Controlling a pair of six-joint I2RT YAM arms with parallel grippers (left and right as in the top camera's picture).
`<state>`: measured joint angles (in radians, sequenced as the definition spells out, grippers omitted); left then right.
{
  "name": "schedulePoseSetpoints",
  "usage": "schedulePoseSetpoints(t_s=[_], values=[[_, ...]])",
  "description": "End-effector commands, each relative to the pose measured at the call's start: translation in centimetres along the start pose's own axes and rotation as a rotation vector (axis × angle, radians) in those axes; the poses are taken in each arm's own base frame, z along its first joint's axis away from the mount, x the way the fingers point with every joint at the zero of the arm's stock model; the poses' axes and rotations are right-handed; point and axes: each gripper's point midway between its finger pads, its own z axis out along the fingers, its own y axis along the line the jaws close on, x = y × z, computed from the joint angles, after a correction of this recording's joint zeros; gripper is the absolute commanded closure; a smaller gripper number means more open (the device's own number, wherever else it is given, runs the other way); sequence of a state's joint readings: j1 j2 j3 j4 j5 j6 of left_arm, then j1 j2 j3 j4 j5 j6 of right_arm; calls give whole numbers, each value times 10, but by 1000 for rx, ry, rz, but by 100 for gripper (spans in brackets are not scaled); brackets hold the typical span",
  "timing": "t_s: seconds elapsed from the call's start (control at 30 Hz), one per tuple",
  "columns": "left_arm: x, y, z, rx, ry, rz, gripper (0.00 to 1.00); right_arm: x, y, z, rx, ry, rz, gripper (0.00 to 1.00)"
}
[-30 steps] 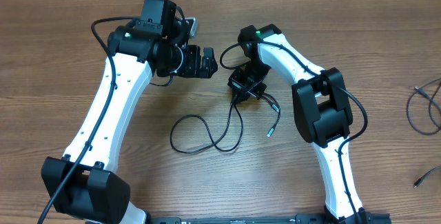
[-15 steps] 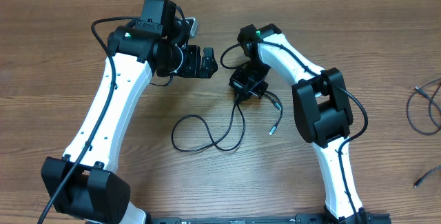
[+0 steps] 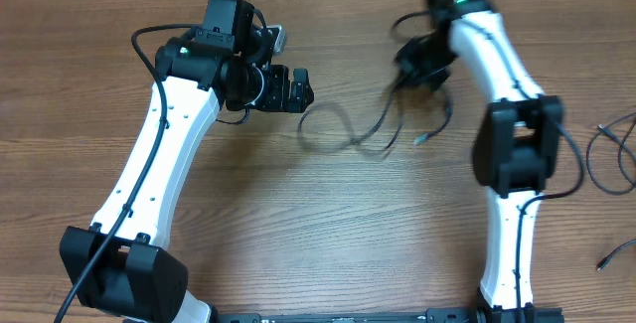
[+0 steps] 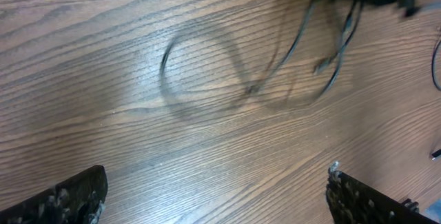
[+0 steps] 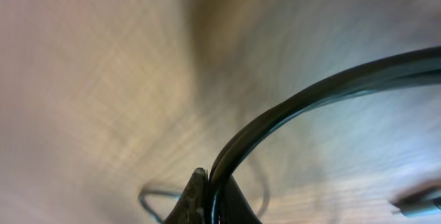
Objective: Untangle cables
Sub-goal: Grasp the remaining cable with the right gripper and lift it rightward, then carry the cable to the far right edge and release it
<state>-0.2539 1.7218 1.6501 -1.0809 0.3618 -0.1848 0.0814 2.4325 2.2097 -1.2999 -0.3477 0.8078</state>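
Note:
I will move my right gripper to the right in the overhead view and release the cable at the far corner of the table, because that corner beyond the other cables is bare.
The cables are thin black cords, blurred by motion, hanging in a loop from my right gripper at the back of the table. The right gripper is shut on them; in the right wrist view the cords rise from between its fingertips. A plug end dangles below. My left gripper is open and empty, left of the loop. In the left wrist view its fingers stand wide apart, with the blurred cable loop ahead on the wood.
More thin black cords lie at the right edge of the wooden table, with a loose plug end nearer the front. Both white arms reach in from the front edge.
My right gripper has swung fast up and to the right with the cables, dragging the loops from the table's middle toward the back. The left arm has not moved.

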Motion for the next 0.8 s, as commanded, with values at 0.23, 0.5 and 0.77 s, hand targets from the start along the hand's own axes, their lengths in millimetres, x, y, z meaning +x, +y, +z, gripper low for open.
schedulePoseSetpoints(t_s=[0.23, 0.5, 0.77], values=[[-3, 0, 1, -5, -4, 8, 0, -165, -37, -151, -229, -464, 161, 96], [-3, 0, 1, -5, -5, 9, 0, -242, -135, -237, -189, -760, 348, 96], [-3, 0, 1, -5, -4, 9, 0, -268, -185, -267, -146, -885, 437, 96]])
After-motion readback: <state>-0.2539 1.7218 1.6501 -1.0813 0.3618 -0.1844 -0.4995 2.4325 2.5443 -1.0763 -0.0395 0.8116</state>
